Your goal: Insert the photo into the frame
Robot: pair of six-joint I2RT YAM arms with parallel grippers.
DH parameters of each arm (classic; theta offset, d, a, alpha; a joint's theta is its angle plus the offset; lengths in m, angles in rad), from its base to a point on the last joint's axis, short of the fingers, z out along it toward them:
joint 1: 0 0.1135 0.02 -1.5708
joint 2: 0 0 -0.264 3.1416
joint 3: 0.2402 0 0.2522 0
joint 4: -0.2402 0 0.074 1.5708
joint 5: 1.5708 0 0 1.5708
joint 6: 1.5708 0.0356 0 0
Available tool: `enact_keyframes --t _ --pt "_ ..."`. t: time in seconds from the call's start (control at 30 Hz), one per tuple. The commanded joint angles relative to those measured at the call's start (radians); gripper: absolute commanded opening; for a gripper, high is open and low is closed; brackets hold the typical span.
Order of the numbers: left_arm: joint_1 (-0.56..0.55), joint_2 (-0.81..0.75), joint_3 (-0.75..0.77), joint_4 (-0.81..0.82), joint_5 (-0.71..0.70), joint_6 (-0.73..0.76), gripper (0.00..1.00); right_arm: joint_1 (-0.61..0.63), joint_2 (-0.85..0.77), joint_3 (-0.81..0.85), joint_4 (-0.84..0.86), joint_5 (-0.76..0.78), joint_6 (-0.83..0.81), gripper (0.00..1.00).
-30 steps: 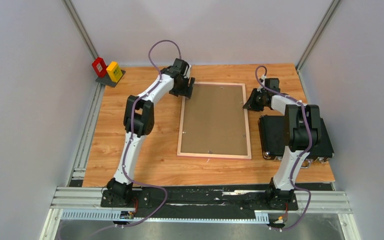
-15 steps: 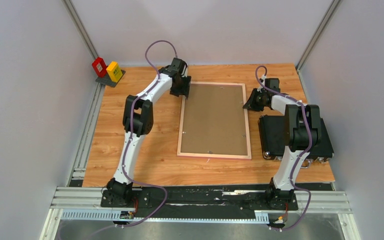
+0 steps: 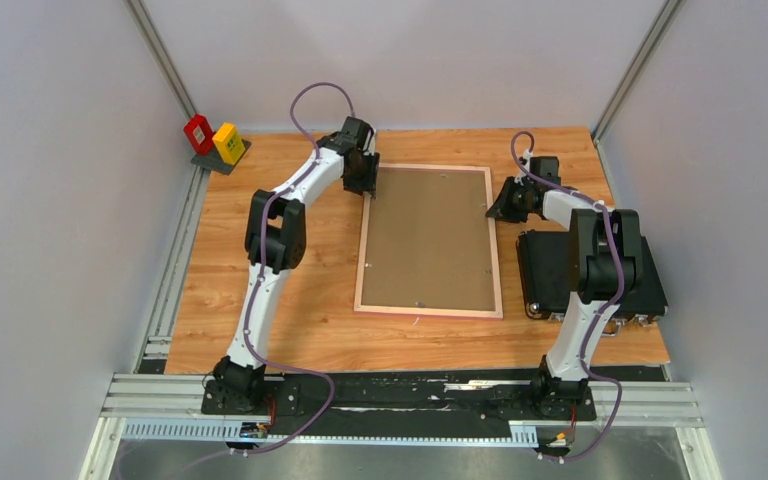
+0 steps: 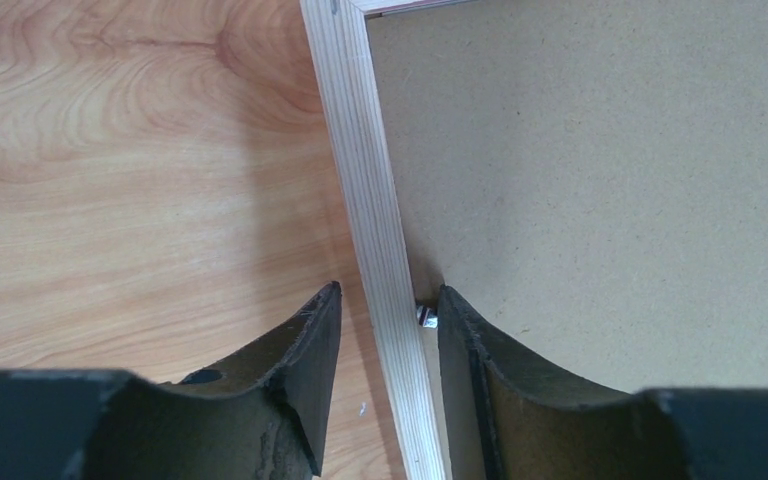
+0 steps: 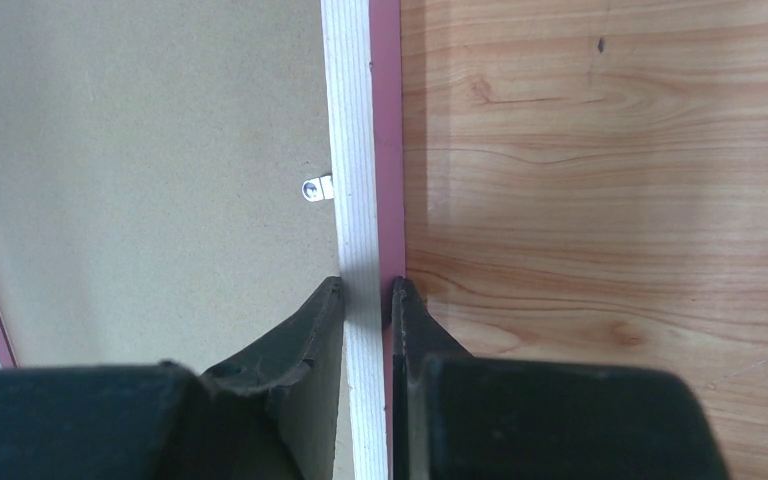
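Note:
My right gripper alone is holding the frame [image 3: 360, 262]. Next, it will turn the frame by pulling toward the backing board's far part [image 3: 424, 206] to its left in the top view, and then let go of the frame.
The frame [image 3: 360, 262] lies face down on the table, its light wood back up and a pink edge showing. A plain brown backing board [image 3: 428, 238] fills it. The photo is hidden. My left gripper [image 3: 360, 182] is at the frame's far left corner. In the left wrist view it [image 4: 385, 300] is open and straddles the left rail [image 4: 360, 150], with a gap on the outer side. My right gripper [image 3: 500, 206] is at the frame's right rail near the far end. In the right wrist view it [image 5: 367, 290] is shut on that rail [image 5: 350, 120].
A black case [image 3: 552, 272] lies at the right, under the right arm. A red block [image 3: 198, 133] and a yellow block [image 3: 227, 142] stand at the far left corner. Small metal tabs [image 5: 315, 188] sit on the frame's inner edge over the board.
My left gripper has closed partway over the left rail. The right arm and the frame have not moved.

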Motion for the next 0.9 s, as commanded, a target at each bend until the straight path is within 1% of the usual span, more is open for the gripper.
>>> enact_keyframes --t 0.0,0.13,0.4,0.67,0.87 --pt "0.005 -0.016 -0.039 -0.007 0.013 0.008 0.46 -0.008 0.001 -0.013 -0.025 -0.029 0.009 0.0" --pt "0.005 -0.03 -0.068 -0.008 0.013 0.008 0.39 -0.007 0.002 -0.013 -0.025 -0.03 0.01 0.0" --pt "0.006 -0.038 -0.092 -0.009 0.013 0.012 0.32 -0.008 0.003 -0.011 -0.025 -0.031 0.01 0.0" --pt "0.006 -0.033 -0.097 -0.008 0.02 0.017 0.29 -0.008 0.004 -0.011 -0.026 -0.03 0.01 0.0" --pt "0.006 -0.034 -0.102 -0.007 0.03 0.021 0.24 -0.008 0.005 -0.009 -0.026 -0.032 0.01 0.0"
